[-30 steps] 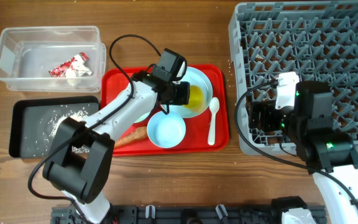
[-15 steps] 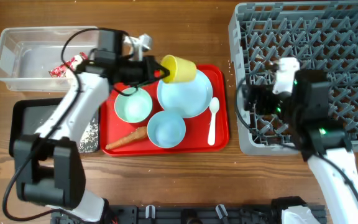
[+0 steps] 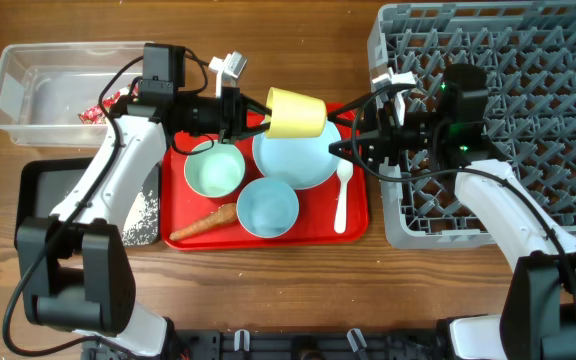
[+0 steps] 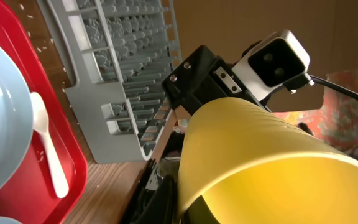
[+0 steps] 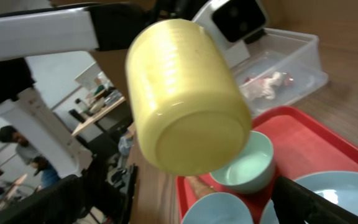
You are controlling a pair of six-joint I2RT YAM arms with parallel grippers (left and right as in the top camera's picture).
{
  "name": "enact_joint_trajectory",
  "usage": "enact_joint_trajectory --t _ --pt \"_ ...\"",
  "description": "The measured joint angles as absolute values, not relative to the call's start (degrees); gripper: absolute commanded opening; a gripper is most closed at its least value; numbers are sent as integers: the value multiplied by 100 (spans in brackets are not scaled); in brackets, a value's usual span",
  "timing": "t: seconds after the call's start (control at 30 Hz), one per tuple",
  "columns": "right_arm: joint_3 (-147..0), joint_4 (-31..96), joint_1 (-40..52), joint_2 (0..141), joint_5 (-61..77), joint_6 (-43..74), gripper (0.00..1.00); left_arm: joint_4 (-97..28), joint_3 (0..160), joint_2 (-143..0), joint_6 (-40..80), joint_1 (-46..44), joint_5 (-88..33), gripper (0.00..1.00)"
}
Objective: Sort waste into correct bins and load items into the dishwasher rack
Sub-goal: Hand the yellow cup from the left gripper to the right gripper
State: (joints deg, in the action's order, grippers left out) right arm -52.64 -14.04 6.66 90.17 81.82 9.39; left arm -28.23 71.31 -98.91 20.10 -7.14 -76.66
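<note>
I next need to keep my right gripper nearly still with its fingers wide and let my left gripper bring the cup's base point(image 3: 321, 117) point(image 5: 202, 142) between them. Then my right gripper should close, since that end of the cup already faces it.
My left gripper point(image 3: 260, 116) is shut on the small yellow cup point(image 3: 296, 113) and holds it on its side above the red tray's far edge. The cup fills the lower right of the left wrist view point(image 4: 260, 162), and its base faces the right wrist camera point(image 5: 191, 99). My right gripper point(image 3: 353, 132) is open and empty just right of the cup, not touching it; its dark fingers point(image 5: 316, 205) stand wide apart. On the tray lie the pale green bowl point(image 3: 215, 168), light blue bowl point(image 3: 268, 208), blue plate point(image 3: 303, 160), white spoon point(image 3: 343, 195) and carrot piece point(image 3: 208, 220).
The grey rack point(image 3: 508, 60) stands at the right. The clear tub point(image 3: 43, 85) at the far left holds the red-and-white wrapper point(image 3: 93, 114). The black tray point(image 3: 38, 205) in front of it holds rice grains point(image 3: 144, 210). The red tray point(image 3: 356, 225) lies between them.
My left gripper took the yellow cup off the blue plate, lifted it and tipped it sideways. My right arm swung left from the rack up to the cup.
</note>
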Motion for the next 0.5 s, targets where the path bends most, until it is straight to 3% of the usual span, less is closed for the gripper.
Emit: enact_joint_trajectory --t 0.3,0.5 --pt "-5266 -2193 666 9019 8510 1649 100 -2821 7131 -9891 2010 -1164 -7747 4" --pt "-5266 -2196 672 9019 8514 1822 91 -2738 7131 -9891 2012 -1339 -7717 4"
